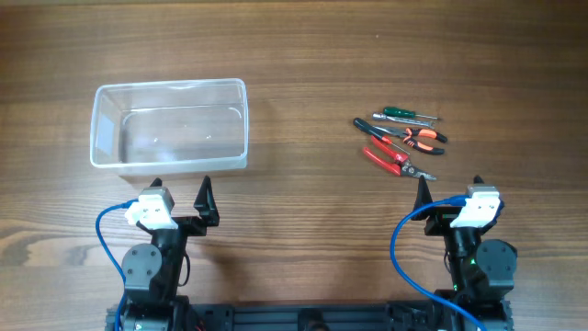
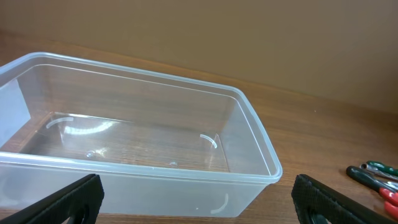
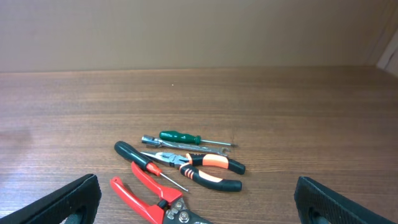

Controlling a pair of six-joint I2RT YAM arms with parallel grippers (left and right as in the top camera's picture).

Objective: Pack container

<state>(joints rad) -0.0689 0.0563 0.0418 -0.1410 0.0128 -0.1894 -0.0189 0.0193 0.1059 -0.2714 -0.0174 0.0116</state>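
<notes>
I will move my right gripper outward next, left in the overhead view, and down onto the snips' near red handle (image 1: 376,158) (image 3: 129,197), because that handle is clear of the screwdriver.
The container (image 1: 169,124) is a clear, shallow plastic tub with nothing in it at the table's left; it fills the left wrist view (image 2: 137,143). My left gripper (image 1: 181,188) is open and empty just in front of its near wall (image 2: 196,202). A cluster of hand tools lies at the right: a green-handled screwdriver (image 1: 404,114), a wrench (image 3: 186,144), orange-and-black pliers (image 1: 418,138), a black-and-red screwdriver (image 3: 146,163) and red snips (image 1: 386,158). My right gripper (image 1: 448,182) is open and empty just in front of the tools (image 3: 196,202).
The wooden table (image 1: 303,64) runs to a wall at the back. Blue cables loop beside both arm bases (image 1: 106,230) at the front edge.
</notes>
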